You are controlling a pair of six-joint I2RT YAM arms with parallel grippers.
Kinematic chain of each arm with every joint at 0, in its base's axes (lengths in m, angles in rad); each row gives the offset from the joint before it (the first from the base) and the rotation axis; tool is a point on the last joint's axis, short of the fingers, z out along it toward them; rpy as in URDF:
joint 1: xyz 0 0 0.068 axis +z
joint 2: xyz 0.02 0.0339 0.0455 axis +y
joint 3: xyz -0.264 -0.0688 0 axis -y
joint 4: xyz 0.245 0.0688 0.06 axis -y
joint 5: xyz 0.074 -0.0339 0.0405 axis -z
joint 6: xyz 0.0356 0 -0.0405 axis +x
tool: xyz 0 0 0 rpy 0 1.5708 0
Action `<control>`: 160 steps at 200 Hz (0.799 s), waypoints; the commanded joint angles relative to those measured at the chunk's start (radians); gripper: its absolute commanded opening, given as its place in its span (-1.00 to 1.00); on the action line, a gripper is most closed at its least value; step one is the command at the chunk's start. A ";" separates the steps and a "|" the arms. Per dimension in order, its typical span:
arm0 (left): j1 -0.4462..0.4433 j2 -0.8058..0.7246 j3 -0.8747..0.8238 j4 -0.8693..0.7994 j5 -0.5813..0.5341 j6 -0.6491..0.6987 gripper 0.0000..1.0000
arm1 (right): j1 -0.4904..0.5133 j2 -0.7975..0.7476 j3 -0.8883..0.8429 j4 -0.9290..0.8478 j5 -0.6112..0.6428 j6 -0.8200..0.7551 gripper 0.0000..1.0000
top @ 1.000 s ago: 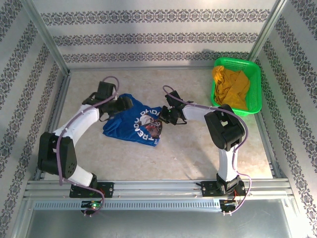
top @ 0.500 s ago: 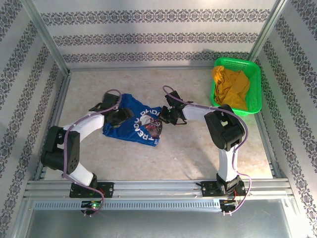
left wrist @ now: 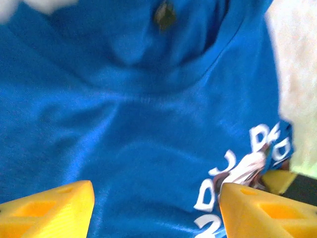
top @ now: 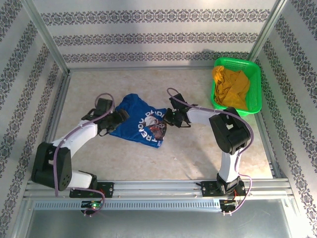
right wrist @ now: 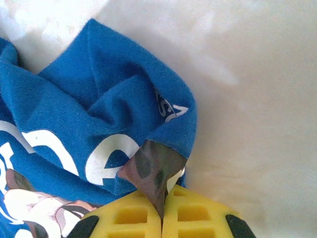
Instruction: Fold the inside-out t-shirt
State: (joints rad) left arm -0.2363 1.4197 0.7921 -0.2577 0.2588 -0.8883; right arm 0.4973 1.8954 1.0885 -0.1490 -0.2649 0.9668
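Note:
My right gripper draws back and away from the lettering next to bare tabletop beside it and releases the fold, since the shirt's edge is crumpled.
The right-side-out t-shirt lies crumpled on the table between the two arms, royal blue with white lettering showing. My left gripper is at the shirt's left edge. In the left wrist view it stands open, its yellow fingers wide apart over the blue cloth near the collar. My right gripper is at the shirt's right edge. In the right wrist view it is shut on a dark printed fold of the shirt.
A green basket with a mustard-yellow garment stands at the back right corner. Patterned walls and metal rails enclose the table. Bare tabletop lies in front of the shirt and behind it.
My left arm has swung lower and nearer, bringing its gripper down to hover over the shirt's left side. The shirt and the right gripper have shifted slightly to the right.

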 commanded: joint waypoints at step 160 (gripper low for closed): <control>0.089 0.592 0.791 -0.172 0.241 0.367 0.45 | -0.039 -0.702 -0.467 -0.132 0.137 0.053 0.00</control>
State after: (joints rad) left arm -0.1440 2.2070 1.7664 -0.4156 0.4416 -0.5003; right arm 0.5415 1.1305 0.5602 -0.2821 -0.0235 1.2110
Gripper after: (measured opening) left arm 0.718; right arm 0.501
